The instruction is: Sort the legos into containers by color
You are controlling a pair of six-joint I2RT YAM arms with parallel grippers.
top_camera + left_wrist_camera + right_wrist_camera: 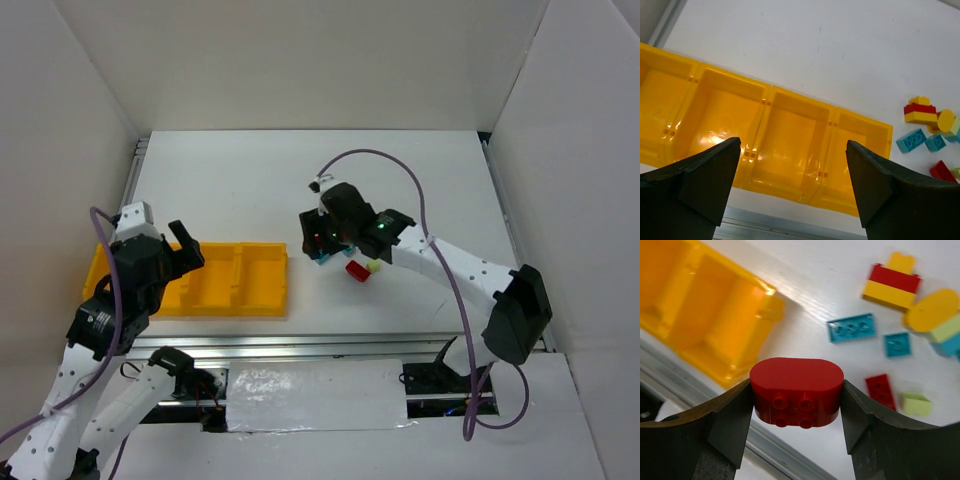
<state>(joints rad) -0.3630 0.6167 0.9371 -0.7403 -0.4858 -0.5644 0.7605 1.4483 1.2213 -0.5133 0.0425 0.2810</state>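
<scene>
The tray's nearest empty section is to my right gripper's left in the top view, so my right gripper will next carry the red brick over that section and release it.
My right gripper [796, 405] is shut on a red rounded brick [796, 390] and holds it above the table, right of the tray's end. The yellow four-compartment tray [262, 300] lies at the front left. Its compartments look empty in the left wrist view [767, 97]. Loose legos lie right of it: a red-and-yellow stack [892, 282], a teal plate [852, 327], a small teal brick [897, 344], a red brick [880, 391] and a light green brick [916, 404]. My left gripper [792, 145] is open and empty above the tray. From above, my right gripper [322, 240] covers part of the pile.
A metal rail [330, 345] runs along the table's front edge, just in front of the tray. White walls enclose the table on the left, back and right. A purple cable [400, 170] arcs over the right arm.
</scene>
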